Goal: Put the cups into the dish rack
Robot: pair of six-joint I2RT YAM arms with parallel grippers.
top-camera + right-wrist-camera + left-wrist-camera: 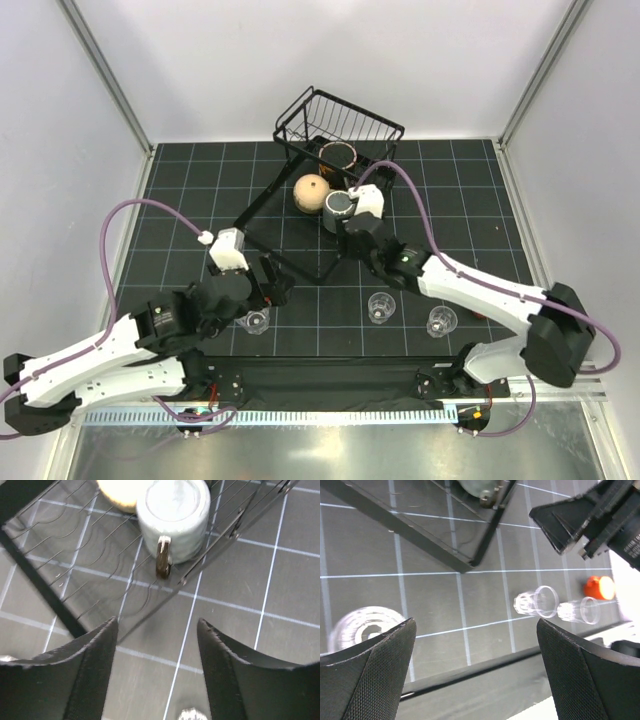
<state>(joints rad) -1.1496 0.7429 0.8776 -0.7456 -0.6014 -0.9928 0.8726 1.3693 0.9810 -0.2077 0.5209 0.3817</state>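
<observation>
The red-orange cup (480, 317) is still unloaded and stands below the right gripper and to its right in the top view, so the right gripper will swing that way, back and down over the cup's rim.
The black wire dish rack (300, 240) holds a brown-rimmed cup (338, 155) partly under its raised basket, and a round beige object (311, 192) and grey mug (340, 206) on its flat lower frame. My right gripper (347, 232) is open and empty just short of the grey mug (175, 515), whose handle faces my right gripper (156, 625). My left gripper (273, 287) is open and empty over the mat. A clear glass (256, 321) stands beside its left finger (375, 670). Two more glasses (380, 307) (441, 321) stand near the front.
A red-orange cup (599, 587) stands beyond the two glasses (537, 601) (582, 611), mostly hidden under the right arm in the top view. The rack's frame corner (470, 562) lies ahead of my left gripper (475, 626). The mat's front edge is close.
</observation>
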